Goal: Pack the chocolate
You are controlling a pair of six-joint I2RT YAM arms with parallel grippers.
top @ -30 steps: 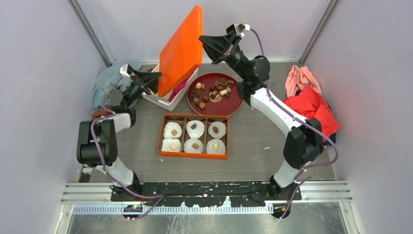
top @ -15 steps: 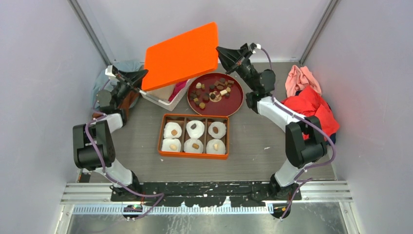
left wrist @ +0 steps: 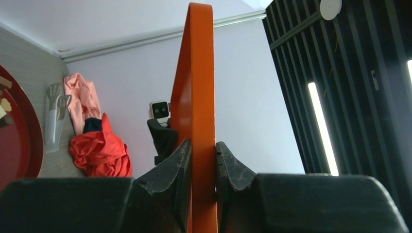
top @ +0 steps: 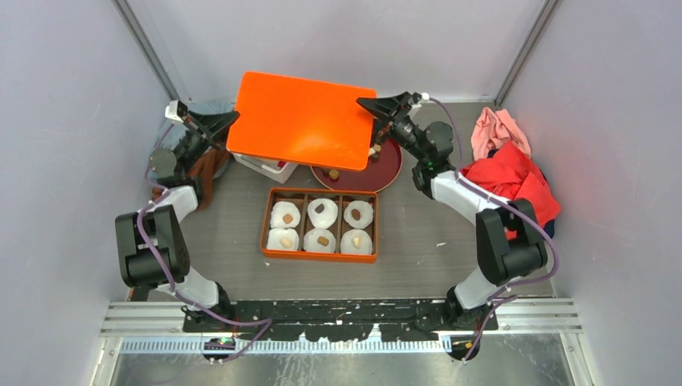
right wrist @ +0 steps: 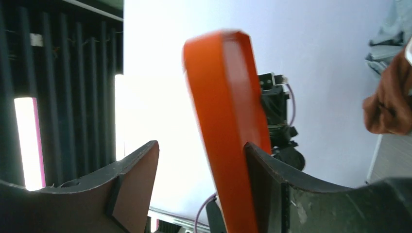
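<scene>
The lid's ungripped edge (top: pixel 371 122) (right wrist: pixel 224 150) lies slanted between my right gripper's open fingers. Next, this gripper draws back, turns square to the lid's edge, and closes.
An orange lid (top: pixel 301 121) hangs flat above the table's far side. My left gripper (top: pixel 217 122) is shut on its left edge; in the left wrist view both fingers press the lid (left wrist: pixel 195 73) edge-on inside the gripper (left wrist: pixel 203 150). My right gripper (top: pixel 380 107) is open around the right edge. In its wrist view the lid (right wrist: pixel 226 116) leans on one finger (right wrist: pixel 262 170), with a wide gap to the other. The orange box (top: pixel 267 221) holds white paper cups, each with one chocolate (top: pixel 320 208). More chocolate (top: pixel 332 172) lies on the red plate (top: pixel 392 165), mostly hidden under the lid.
A white container (top: pixel 261 166) sits under the lid's left part, with a brown cloth (top: pixel 211 165) beside it. Red cloth (top: pixel 515 173) and pink cloth (top: pixel 495 129) are piled at the right wall. Grey walls close in on three sides.
The lid swung from nearly upright down to flat. My left gripper closed on its left edge. My right gripper let go and opened, staying around the right edge.
</scene>
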